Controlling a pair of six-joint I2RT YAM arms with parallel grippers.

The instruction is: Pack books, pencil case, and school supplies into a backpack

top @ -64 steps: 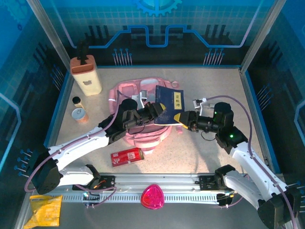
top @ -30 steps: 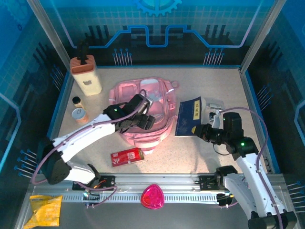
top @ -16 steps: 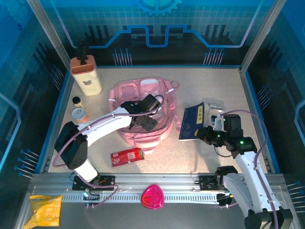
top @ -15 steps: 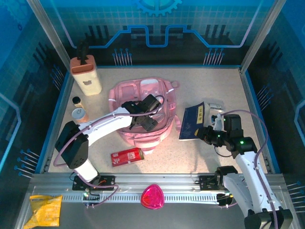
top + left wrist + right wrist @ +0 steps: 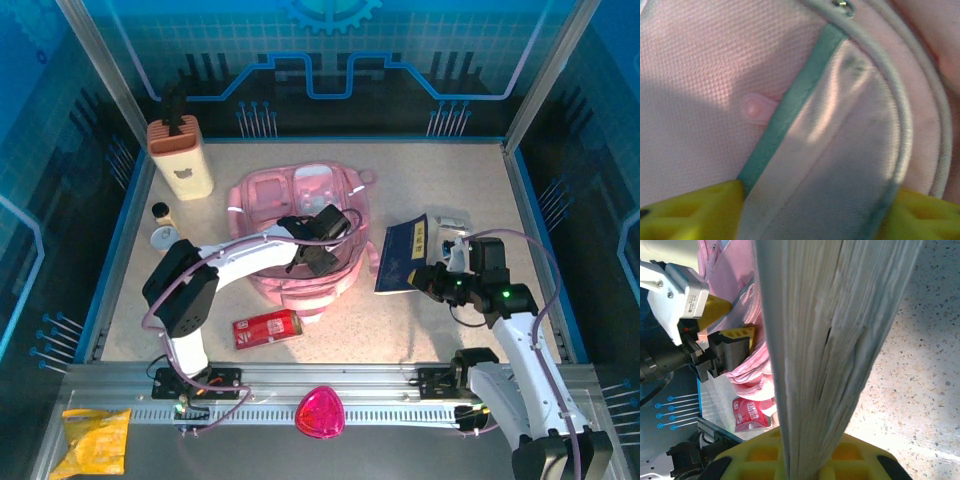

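Observation:
The right gripper moves across into the pink backpack next, with the book between its fingers, and releases it there, since the navy book is already clamped.
The pink backpack [image 5: 290, 200] lies flat in the middle of the table. My left gripper [image 5: 318, 243] hovers low over its right half, open. Its yellow fingertips [image 5: 690, 210] straddle a pale lining panel with teal trim on the backpack [image 5: 700, 75]. My right gripper [image 5: 427, 281] is shut on a navy book with gold lettering [image 5: 405, 255]. It holds the book tilted on edge right of the backpack. The book's page edge [image 5: 830, 340] runs up from between the yellow jaws of my right gripper [image 5: 810, 452]. The red pencil case [image 5: 266, 327] lies flat in front of the backpack. A small grey-white item shows on the table behind the book.
A tall beige box with a reddish-brown top and black handles sticking out stands at the back left, with two small jars [image 5: 163, 228] in front of it. A pink object [image 5: 320, 412] and a yellow bag [image 5: 95, 440] lie off the table by the front rail.
My right gripper carried the navy book from above the backpack out to the right. My left gripper came down over the backpack. In the last half second the left gripper crept slightly right.

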